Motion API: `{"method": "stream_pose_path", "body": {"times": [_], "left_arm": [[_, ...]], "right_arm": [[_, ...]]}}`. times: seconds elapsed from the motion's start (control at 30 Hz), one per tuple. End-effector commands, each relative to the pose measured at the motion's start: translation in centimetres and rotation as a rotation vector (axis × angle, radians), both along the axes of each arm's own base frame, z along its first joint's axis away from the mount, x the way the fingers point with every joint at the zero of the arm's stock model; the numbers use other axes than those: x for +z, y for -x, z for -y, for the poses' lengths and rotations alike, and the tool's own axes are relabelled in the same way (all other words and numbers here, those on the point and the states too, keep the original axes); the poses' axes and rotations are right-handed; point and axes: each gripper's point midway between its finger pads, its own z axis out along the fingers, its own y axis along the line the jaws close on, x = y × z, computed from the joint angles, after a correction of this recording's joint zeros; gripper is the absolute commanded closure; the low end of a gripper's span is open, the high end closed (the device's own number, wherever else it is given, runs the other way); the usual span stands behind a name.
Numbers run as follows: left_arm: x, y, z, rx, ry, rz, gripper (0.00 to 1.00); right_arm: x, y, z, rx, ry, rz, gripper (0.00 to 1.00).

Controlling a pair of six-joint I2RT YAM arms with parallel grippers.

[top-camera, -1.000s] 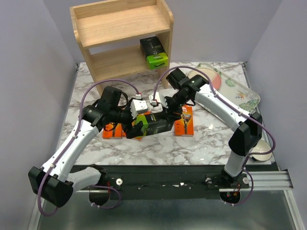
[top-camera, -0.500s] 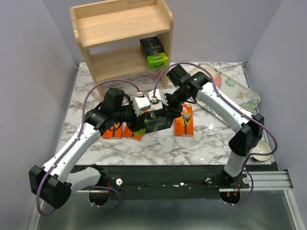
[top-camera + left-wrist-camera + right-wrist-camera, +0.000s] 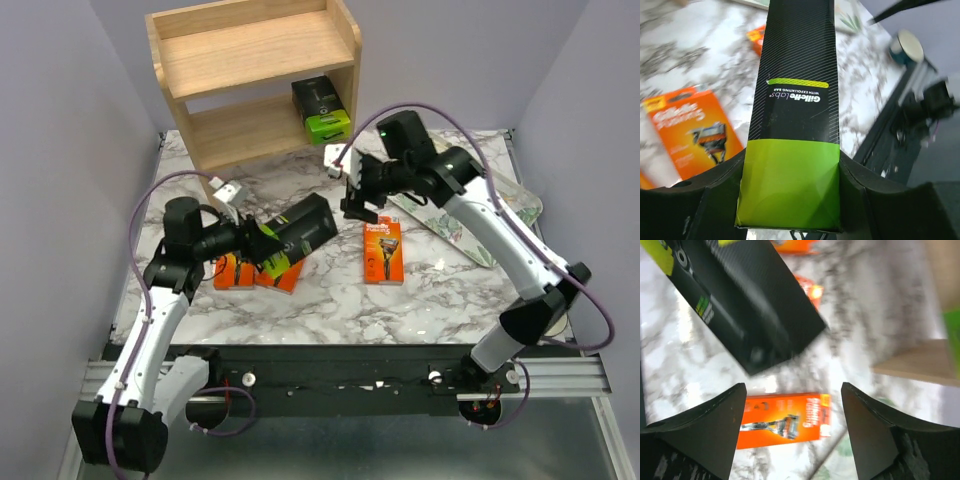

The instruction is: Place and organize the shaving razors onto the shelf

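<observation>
My left gripper has the dark pack to turn toward the lower level's empty part, and it should then move outward and release the pack there.
My left gripper is shut on the lime-green end of a dark grey razor pack and holds it tilted above the marble. In the left wrist view the pack fills the gap between my fingers. My right gripper is open and empty, raised in front of the shelf; its wrist view shows an orange pack below. That orange pack lies flat mid-table. Two more orange packs lie under the held pack. A second dark pack sits on the shelf's lower tier.
A floral tray lies at the right behind my right arm. The shelf stands at the back left of the marble table. A small round cup shows near the table's edge in the left wrist view.
My right gripper has come off the dark pack and risen toward the shelf. My left arm has drawn back slightly to the left and taken over the dark pack from my right gripper.
</observation>
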Motion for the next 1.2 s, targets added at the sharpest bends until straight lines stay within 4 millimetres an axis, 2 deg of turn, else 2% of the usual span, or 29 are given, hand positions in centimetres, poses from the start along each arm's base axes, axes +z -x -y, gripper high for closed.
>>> {"method": "stream_pose_path", "body": {"times": [0.0, 0.13, 0.23, 0.4, 0.53, 0.63, 0.67, 0.77, 0.87, 0.9, 0.97, 1.0, 1.03, 1.07, 1.1, 1.13, 1.17], "left_arm": [[3.5, -3.0, -3.4, 0.311, 0.245, -0.127, 0.60], [4.5, -4.8, -6.3, 0.457, 0.354, -0.169, 0.61], [5.2, -5.8, -8.0, 0.551, 0.434, -0.220, 0.61], [6.4, -8.0, -12.5, 0.756, 0.607, -0.268, 0.61], [5.5, -9.4, -15.2, 0.884, 0.752, -0.367, 0.61], [5.1, -10.2, -16.6, 0.945, 0.846, -0.448, 0.60], [5.3, -10.5, -16.6, 0.944, 0.862, -0.460, 0.60], [6.7, -10.8, -16.7, 0.928, 0.890, -0.449, 0.60], [7.2, -11.0, -17.0, 0.934, 0.908, -0.450, 0.61], [7.1, -11.0, -17.2, 0.945, 0.911, -0.459, 0.61], [6.9, -11.3, -18.0, 0.985, 0.923, -0.475, 0.65], [6.1, -11.4, -18.5, 1.019, 0.928, -0.505, 0.66], [5.9, -11.5, -18.8, 1.036, 0.941, -0.521, 0.66], [5.3, -11.8, -19.1, 1.052, 0.946, -0.547, 0.66], [5.0, -11.9, -19.5, 1.070, 0.954, -0.558, 0.66], [4.9, -12.0, -19.6, 1.075, 0.957, -0.568, 0.65], [4.9, -12.2, -19.8, 1.079, 0.958, -0.574, 0.65]], "right_arm": [[10.3, -2.8, 1.5, -0.287, -0.294, 0.178, 0.15], [12.4, -3.4, 1.5, -0.387, -0.399, 0.166, 0.14], [12.3, -3.4, 1.0, -0.405, -0.422, 0.112, 0.14], [11.3, -3.1, 0.2, -0.437, -0.427, 0.002, 0.15], [11.1, -2.2, -0.9, -0.399, -0.443, -0.084, 0.16], [9.7, -0.9, -2.3, -0.344, -0.441, -0.188, 0.17], [8.8, -0.9, -2.9, -0.340, -0.430, -0.223, 0.17], [8.0, -0.6, -4.4, -0.319, -0.424, -0.278, 0.19], [6.9, -1.7, -6.2, -0.338, -0.427, -0.320, 0.21], [5.9, -2.4, -7.0, -0.346, -0.418, -0.338, 0.22], [6.1, -3.3, -8.0, -0.375, -0.431, -0.331, 0.24], [6.1, -3.9, -8.5, -0.387, -0.444, -0.319, 0.25], [4.5, -4.8, -9.4, -0.413, -0.423, -0.329, 0.26], [5.2, -5.3, -10.0, -0.424, -0.443, -0.316, 0.27], [4.8, -5.7, -10.6, -0.439, -0.439, -0.312, 0.27], [3.2, -6.5, -11.5, -0.463, -0.417, -0.314, 0.30], [3.5, -6.9, -12.1, -0.472, -0.436, -0.316, 0.31]]}}
